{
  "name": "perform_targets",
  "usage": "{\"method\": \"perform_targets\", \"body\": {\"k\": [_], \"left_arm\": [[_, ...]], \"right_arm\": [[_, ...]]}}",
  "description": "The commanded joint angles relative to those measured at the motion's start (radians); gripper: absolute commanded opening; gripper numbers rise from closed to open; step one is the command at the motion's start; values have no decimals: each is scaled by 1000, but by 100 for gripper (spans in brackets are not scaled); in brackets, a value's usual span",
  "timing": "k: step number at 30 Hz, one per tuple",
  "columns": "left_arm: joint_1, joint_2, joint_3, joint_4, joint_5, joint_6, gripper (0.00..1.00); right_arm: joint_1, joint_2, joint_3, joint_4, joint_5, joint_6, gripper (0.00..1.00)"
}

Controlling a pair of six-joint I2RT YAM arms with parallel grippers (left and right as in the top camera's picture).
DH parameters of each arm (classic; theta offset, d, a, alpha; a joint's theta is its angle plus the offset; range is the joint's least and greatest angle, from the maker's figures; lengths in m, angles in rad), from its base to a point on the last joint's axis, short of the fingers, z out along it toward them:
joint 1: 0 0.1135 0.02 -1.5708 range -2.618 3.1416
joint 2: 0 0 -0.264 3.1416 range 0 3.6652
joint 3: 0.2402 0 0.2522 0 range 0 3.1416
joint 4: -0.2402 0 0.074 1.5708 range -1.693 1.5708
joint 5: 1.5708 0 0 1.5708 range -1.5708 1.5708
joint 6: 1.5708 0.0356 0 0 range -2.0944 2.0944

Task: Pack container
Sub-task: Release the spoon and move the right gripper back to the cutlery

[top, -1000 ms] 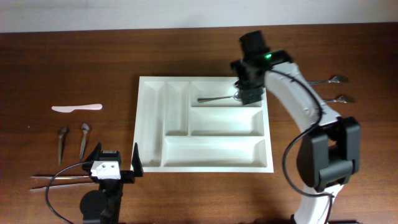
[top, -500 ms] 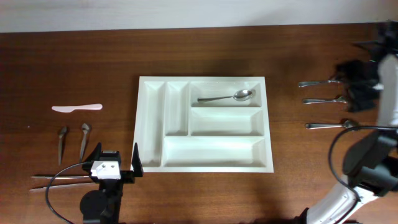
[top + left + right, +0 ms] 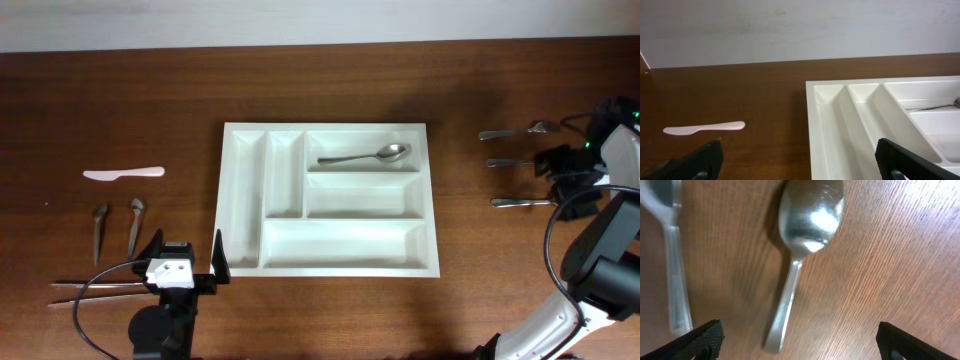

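The handle of the metal spoon lies on the table below the open fingers of the robot's right gripper, so that gripper will next go down to the spoon's neck beneath it.
The white container (image 3: 246,190) lies mid-table, and its left part shows in the left wrist view (image 3: 830,125). One metal spoon (image 3: 365,156) lies in its upper right compartment. My right gripper (image 3: 564,170) is open and empty at the far right, low over loose metal spoons (image 3: 518,161). In the right wrist view it (image 3: 800,347) hovers over one spoon (image 3: 807,222), with a second spoon (image 3: 672,255) to the left. My left gripper (image 3: 186,264) is open and empty near the front left, and in its own view (image 3: 800,167) it faces the container.
Three loose spoons lie at the right, one (image 3: 515,132) behind the other. At the left are a pink plastic knife (image 3: 123,173), also in the left wrist view (image 3: 705,128), two small dark-handled spoons (image 3: 117,228) and thin dark sticks (image 3: 95,288).
My right gripper left the spoon in the container's upper right compartment, swung out to the far right and came down over the loose spoons. The left arm has not moved.
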Motion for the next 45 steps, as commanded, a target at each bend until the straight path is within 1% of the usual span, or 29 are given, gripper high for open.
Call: {"method": "perform_targets", "body": {"k": [1,12,22,25,26,28,30,32,35,37,38,40,42,43,45], "left_arm": [[4,-10,-11,3,-6,15,99],[4,-10,-11,3,-7,15,99],[4,-10,-11,3,-7,15,99],[4,-10,-11,3,-7,15,99],[4,-10,-11,3,-7,16,99],[4,-10,-11,3,-7,15,99],[4,-10,-11,3,-7,15,99],[4,-10,-11,3,-7,15,99],[4,-10,-11,3,-7,15,99],[4,-10,-11,3,-7,15,99],[4,-10,-11,3,-7,15,99],[4,-10,-11,3,-7,15,99],[4,-10,-11,3,-7,15,99],[4,-10,-11,3,-7,15,99],[4,-10,-11,3,-7,15,99]], "right_arm": [[-20,13,-27,24,27,-22,99],[-27,131,-28,43,34,-18,99],[-27,145,-28,94,34,-18,100],[-27,145,-28,98,27,-18,83],[-27,145,-28,98,23,-18,80],[-27,145,-28,99,18,-18,80],[-27,145,-30,100,11,-18,83],[-27,145,-40,107,-7,-18,82],[-27,145,-69,136,-39,-18,64],[-27,145,-88,157,-46,-18,54],[-27,145,-96,165,-46,-18,51],[-27,145,-113,173,-45,-18,48],[-27,145,-117,173,-45,-19,40],[-27,145,-117,172,-45,-19,34],[-27,144,-117,171,-45,-19,15]]}}
